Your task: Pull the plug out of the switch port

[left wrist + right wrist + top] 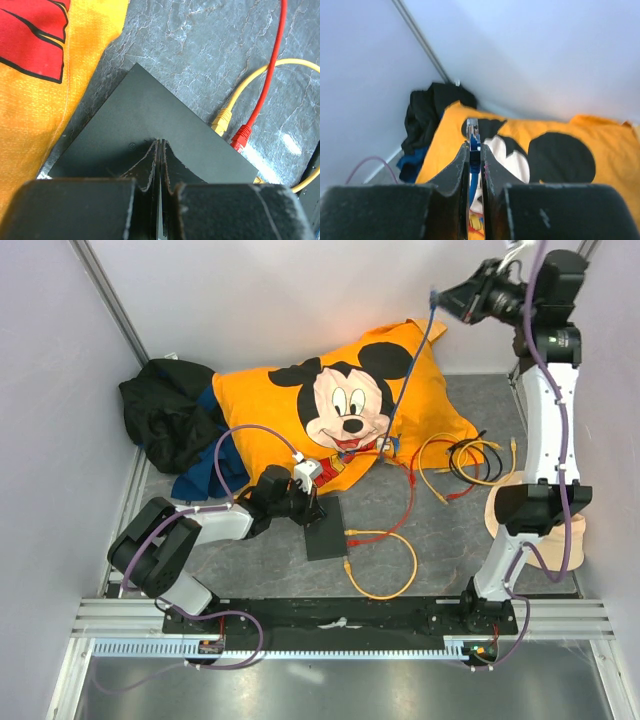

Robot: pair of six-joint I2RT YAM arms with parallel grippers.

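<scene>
The blue plug goes down and back in my right gripper toward the black and yellow coil (474,458) next for its release, because other loose cables lie there.
The switch (324,527) is a flat dark box on the grey floor, in front of the pillow. My left gripper (306,504) is shut and empty, and its tips rest on the switch's top (150,125) in the left wrist view (160,142). A yellow plug (221,120) and a red plug (241,136) sit at the switch's right edge. My right gripper (443,298) is raised high at the back right, shut on a blue plug (473,136) whose blue cable (408,370) hangs down to the pillow's front. The plug's clear tip sticks out past the fingertips (461,155).
An orange Mickey Mouse pillow (300,410) lies at the back. A black heap of cloth (165,405) lies at the back left. Yellow cable loops (385,565), a red cable (405,505) and a black and yellow coil (470,455) lie right of the switch. A beige object (500,520) is by the right arm.
</scene>
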